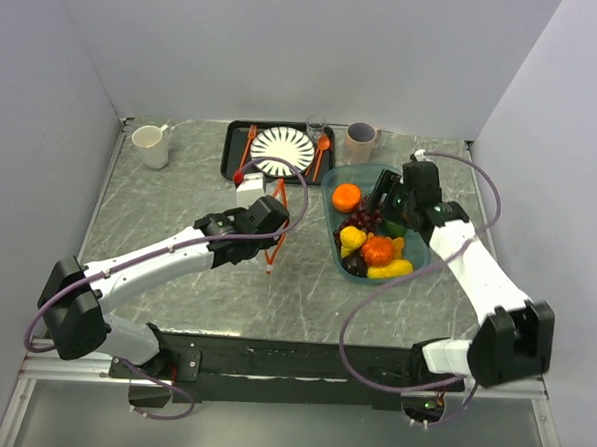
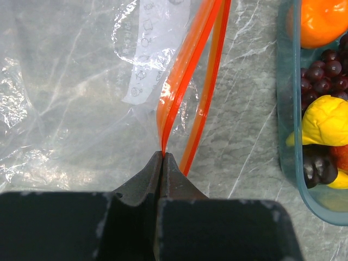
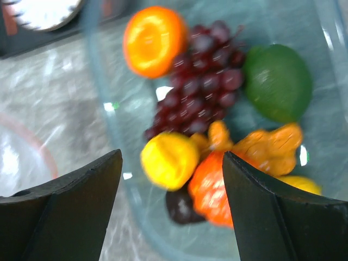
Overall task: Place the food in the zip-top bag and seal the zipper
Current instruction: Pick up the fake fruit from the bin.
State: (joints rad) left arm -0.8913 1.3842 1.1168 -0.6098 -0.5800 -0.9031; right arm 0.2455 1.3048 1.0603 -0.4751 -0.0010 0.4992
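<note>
I will move my right gripper down, open, into the teal tub (image 1: pixel 414 252) and onto the near end of the dark purple grapes, as they lie below it.
The zip-top bag (image 2: pixel 76 81) lies clear and crumpled on the marble table, and its orange-red zipper (image 2: pixel 187 65) runs away from my left gripper (image 2: pixel 163 155), which is shut on one lip of that strip. From above, the left gripper (image 1: pixel 282 221) sits mid-table by the zipper (image 1: pixel 276 232). The food fills a teal tub (image 1: pixel 414 252): an orange (image 3: pixel 154 39), dark purple grapes (image 3: pixel 204 81), a green piece (image 3: pixel 277 81), a yellow piece (image 3: pixel 168 160), an orange-red piece (image 3: pixel 209 190). My right gripper (image 3: pixel 171 157) hangs open above the grapes, with nothing held.
At the back, a black tray (image 1: pixel 231 165) holds a striped plate (image 1: pixel 282 150) and orange cutlery (image 1: pixel 322 150). A white mug (image 1: pixel 150 146) stands back left, and a glass (image 1: pixel 316 126) and a beige cup (image 1: pixel 361 142) stand behind the tub. Walls enclose three sides.
</note>
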